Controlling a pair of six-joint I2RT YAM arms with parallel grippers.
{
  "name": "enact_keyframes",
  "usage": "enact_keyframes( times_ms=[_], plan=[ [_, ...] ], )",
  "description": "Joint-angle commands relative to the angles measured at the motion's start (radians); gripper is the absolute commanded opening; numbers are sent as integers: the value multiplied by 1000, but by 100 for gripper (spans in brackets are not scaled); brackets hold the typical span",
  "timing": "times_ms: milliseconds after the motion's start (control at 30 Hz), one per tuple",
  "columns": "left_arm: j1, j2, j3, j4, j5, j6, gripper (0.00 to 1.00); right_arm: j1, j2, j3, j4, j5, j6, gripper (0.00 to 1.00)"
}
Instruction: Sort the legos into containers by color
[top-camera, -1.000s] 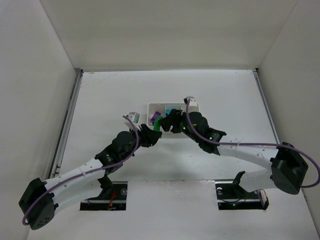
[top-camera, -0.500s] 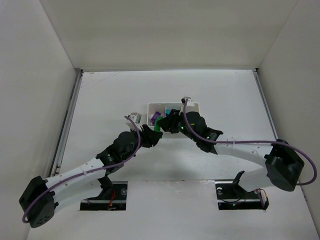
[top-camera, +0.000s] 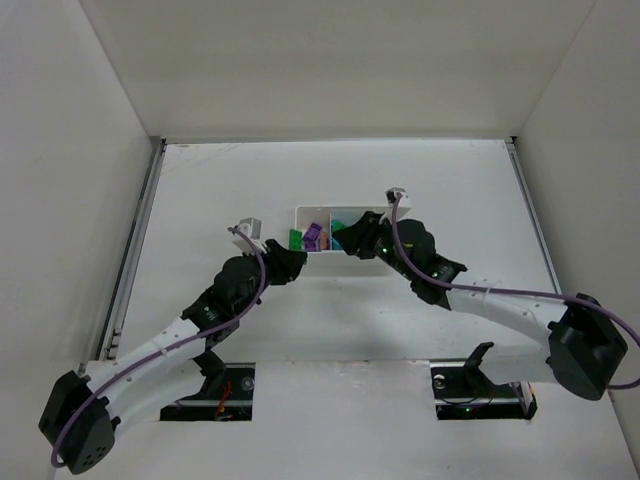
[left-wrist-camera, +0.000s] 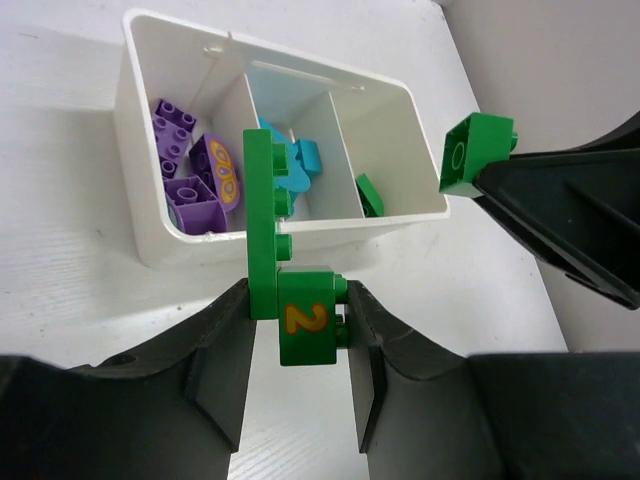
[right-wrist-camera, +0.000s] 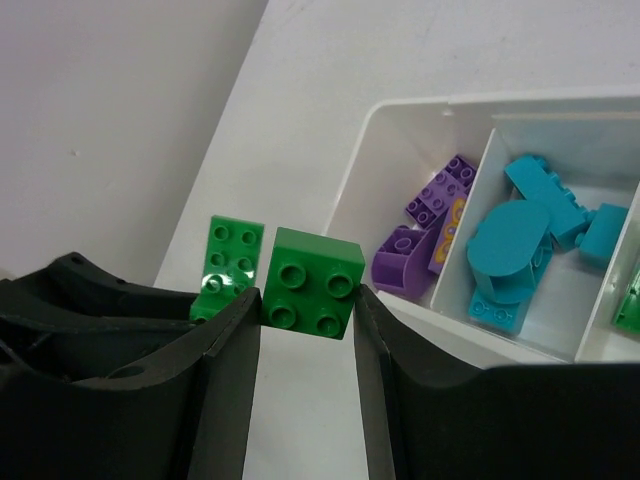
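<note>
The square green brick should go next with my right gripper past the cyan legos and over the tray's end section, and be released there, because a green lego is in that section.
My left gripper is shut on a green lego stack: a long flat plate with a block marked "2" on its side. It hangs just in front of the white container tray. My right gripper is shut on a square green four-stud brick, close beside the stack and apart from it. The tray's compartments hold purple legos, cyan legos and one green lego. From above, the left gripper and right gripper face each other at the tray's near side.
The tray sits mid-table, with the right arm partly over its right end. White walls enclose the table on the left, right and back. Both arms reach in from the near edge.
The right jaws have shut on the square green brick, and the two grippers have drawn apart, left going left and right going right. The brick is now separate from the stack.
</note>
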Motion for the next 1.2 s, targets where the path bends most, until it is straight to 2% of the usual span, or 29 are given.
enact_keyframes(
  times_ms=[0, 467, 667, 1167],
  plan=[
    [11, -28, 25, 14, -5, -12, 16, -3, 54, 44, 30, -37, -38, 39],
    [21, -100, -21, -20, -45, -60, 17, 5, 336, 280, -30, 14, -110, 42],
    [16, -103, -19, -15, -45, -55, 17, 5, 365, 297, -36, 22, -110, 41],
    [57, -99, -4, -36, -31, -61, 18, 17, 296, 221, 2, 25, -110, 41]
  ],
)
